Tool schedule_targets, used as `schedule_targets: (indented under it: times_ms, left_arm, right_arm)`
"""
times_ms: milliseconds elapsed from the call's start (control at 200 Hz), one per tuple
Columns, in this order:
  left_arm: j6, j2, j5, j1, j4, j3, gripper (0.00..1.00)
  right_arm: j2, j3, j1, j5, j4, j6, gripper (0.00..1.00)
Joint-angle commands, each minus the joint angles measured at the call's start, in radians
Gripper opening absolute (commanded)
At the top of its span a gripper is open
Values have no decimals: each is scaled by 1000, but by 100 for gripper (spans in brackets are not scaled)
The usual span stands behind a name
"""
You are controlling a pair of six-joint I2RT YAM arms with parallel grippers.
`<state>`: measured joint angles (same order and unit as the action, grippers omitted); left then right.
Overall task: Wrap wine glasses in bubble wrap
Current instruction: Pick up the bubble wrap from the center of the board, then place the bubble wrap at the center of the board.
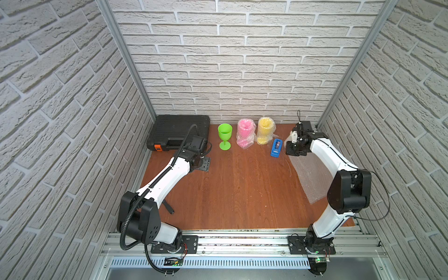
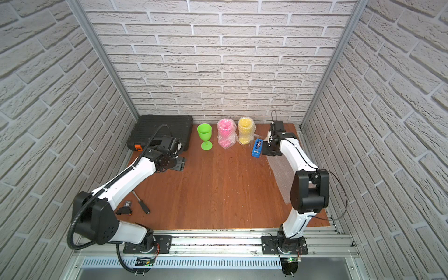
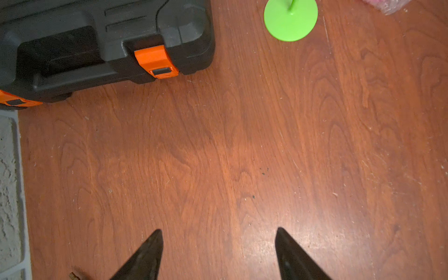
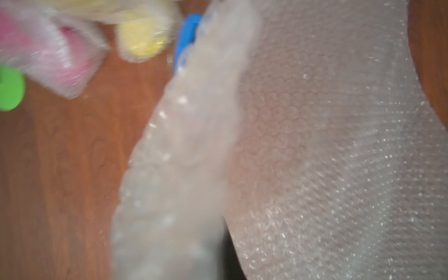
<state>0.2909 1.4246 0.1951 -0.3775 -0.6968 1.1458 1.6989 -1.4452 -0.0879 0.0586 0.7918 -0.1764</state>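
Observation:
I need to move my right gripper back and across onto the bare wood between both arms next, as it is clear, and release the sheet's far end there.
A bare lime green wine glass (image 1: 225, 137) stands upright at the back of the wooden table; its round foot (image 3: 291, 19) shows in the left wrist view. To its right stand a pink wine glass (image 1: 245, 133) and a yellow wine glass (image 1: 265, 131), each inside bubble wrap. Another bubble wrap sheet (image 1: 310, 177) lies along the right side, under my right arm. My right gripper (image 1: 292, 151) is shut on the sheet's far end, which bunches up close to the right wrist camera (image 4: 184, 169) and hides the fingers. My left gripper (image 3: 218, 230) hangs open over bare wood, holding nothing.
A black tool case (image 1: 179, 131) with orange latches fills the back left corner. A blue tape dispenser (image 1: 276, 148) sits just left of my right gripper. A screwdriver (image 2: 141, 206) and a small part lie by the left arm's base. Brick-patterned walls close three sides.

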Motion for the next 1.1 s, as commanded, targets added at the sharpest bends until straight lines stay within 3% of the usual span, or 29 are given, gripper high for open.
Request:
schedule_targets:
  times_ms: [0,275,510,630,745,885,940,1005,1095]
  left_arm:
    - [60,-48,-22,12,29,-29,72]
    - [166,-134,-80,23,81,-85,72]
    - [173,-159,-67,42,17,-76,72]
    - [194,-207,-62,88,-14,-104,72]
    - [211,-239,-146,161,-13,-142,72]
    - [227,-220,-263,188,7,-174,71]
    - [235,-204,-305,186,28,-185,70]
    - [243,-177,-339,178,47,-190,69]
    - [236,-123,-335,142,29,-163,68]
  right_arm:
    - [-60,70,-133,35,-14,44,3]
    - [-90,176,-518,-5,-161,127,3]
    - [71,118,-787,-9,-239,447,4]
    - [136,104,-873,-57,-231,630,3]
    - [153,137,-920,-120,-226,742,3]
    - [122,189,-927,-83,-217,751,3]
    - [108,201,-929,-48,-217,742,9]
    - [100,199,-933,-11,-206,721,30]
    - [71,194,-933,9,-223,666,44]
